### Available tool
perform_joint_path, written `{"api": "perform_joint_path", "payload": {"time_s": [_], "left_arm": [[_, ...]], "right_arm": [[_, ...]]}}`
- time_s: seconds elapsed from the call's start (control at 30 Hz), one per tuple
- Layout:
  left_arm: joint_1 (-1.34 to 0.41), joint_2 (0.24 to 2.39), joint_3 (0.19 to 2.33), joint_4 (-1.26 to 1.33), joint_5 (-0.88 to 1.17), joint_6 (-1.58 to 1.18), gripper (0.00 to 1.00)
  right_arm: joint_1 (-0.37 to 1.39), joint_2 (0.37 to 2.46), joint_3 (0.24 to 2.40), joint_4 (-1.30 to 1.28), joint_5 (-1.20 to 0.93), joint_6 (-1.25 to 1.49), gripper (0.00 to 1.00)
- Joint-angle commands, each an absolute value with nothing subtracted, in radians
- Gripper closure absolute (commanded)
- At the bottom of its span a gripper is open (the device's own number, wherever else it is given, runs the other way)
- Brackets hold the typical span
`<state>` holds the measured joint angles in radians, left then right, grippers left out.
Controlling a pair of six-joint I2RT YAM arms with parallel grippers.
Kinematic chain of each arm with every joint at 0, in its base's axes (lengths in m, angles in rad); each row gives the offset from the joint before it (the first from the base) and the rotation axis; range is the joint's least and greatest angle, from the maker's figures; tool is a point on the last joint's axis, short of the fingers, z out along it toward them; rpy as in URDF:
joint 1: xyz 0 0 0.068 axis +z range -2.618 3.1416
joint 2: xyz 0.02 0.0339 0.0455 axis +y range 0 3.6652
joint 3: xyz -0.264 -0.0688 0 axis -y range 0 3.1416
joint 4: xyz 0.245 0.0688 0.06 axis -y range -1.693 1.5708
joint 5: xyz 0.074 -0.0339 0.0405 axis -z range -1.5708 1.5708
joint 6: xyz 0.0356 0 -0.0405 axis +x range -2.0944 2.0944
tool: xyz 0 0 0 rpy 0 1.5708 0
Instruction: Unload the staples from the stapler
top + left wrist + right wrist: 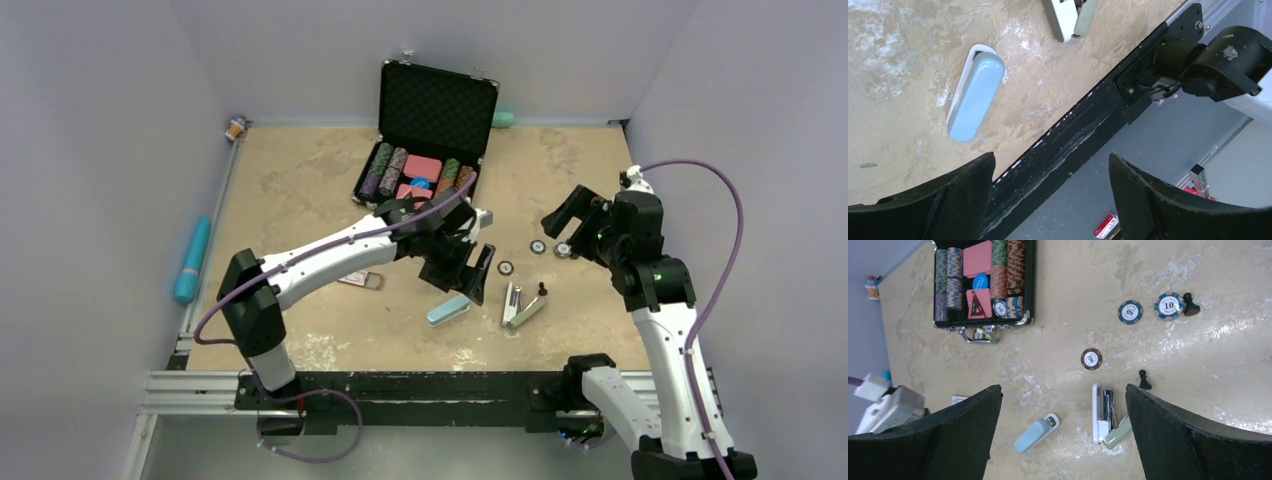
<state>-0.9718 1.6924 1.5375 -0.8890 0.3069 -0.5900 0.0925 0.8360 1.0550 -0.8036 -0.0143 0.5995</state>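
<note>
My left gripper lowers to the right in the top view over the far end of the dark magazine (516,291) next, since the hinged-open stapler leaves it exposed.
Two staplers lie near the table's front edge. The pale blue stapler (447,310) (975,95) (1037,432) is closed. To its right a white-and-sage-green stapler (520,305) (1103,415) (1068,17) lies hinged open, its dark magazine facing up. The staples are too small to make out in any view. My left gripper (466,283) (1052,160) hangs open just above and behind the blue stapler, with nothing between its fingers. My right gripper (566,217) (1063,387) is raised at the right, open and empty, looking down on both staplers.
An open black case (430,140) of poker chips stands at the back. Three loose chips (538,246) and two black pawns (543,289) lie near the open stapler. A small red-and-white box (360,279) sits under the left arm. A blue tube (192,260) lies off the left edge.
</note>
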Motion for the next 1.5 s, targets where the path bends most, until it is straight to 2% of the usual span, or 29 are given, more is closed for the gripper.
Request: {"api": "perform_joint_path", "payload": {"time_s": [0.0,0.17,0.2,0.27,0.3,0.53,0.8,1.1,1.27,1.47], "left_arm": [[-1.001,1.778,1.622,-0.843,0.328,-0.608,0.16],[-1.019,1.916,1.723,-0.850,0.322,-0.612,0.20],[-1.023,1.943,1.750,-0.855,0.313,-0.606,0.18],[-1.037,1.996,1.806,-0.871,0.294,-0.582,0.04],[-1.049,2.019,1.830,-0.872,0.283,-0.565,0.00],[-1.109,2.165,2.000,-0.897,0.206,-0.452,0.00],[-1.172,2.335,2.197,-0.946,0.195,-0.304,0.09],[-1.172,2.376,2.187,-0.870,0.149,-0.279,0.14],[-1.174,2.356,2.176,-0.838,0.108,-0.290,0.17],[-1.184,2.332,2.194,-0.873,-0.076,-0.337,0.19]], "right_arm": [[0.092,0.812,1.094,-0.747,-0.023,0.571,0.01],[0.093,0.788,1.094,-0.779,-0.026,0.579,0.01],[0.093,0.787,1.092,-0.793,-0.030,0.582,0.01],[0.094,0.778,1.087,-0.811,-0.042,0.586,0.01],[0.093,0.771,1.084,-0.811,-0.053,0.587,0.01],[0.092,0.759,1.094,-0.823,-0.097,0.577,0.01],[0.092,0.812,1.158,-0.833,-0.111,0.546,0.02],[0.092,0.850,1.183,-0.808,-0.172,0.518,0.02],[0.092,0.885,1.269,-0.778,-0.192,0.501,0.02],[0.093,0.912,1.370,-0.734,-0.270,0.506,0.02]]}}
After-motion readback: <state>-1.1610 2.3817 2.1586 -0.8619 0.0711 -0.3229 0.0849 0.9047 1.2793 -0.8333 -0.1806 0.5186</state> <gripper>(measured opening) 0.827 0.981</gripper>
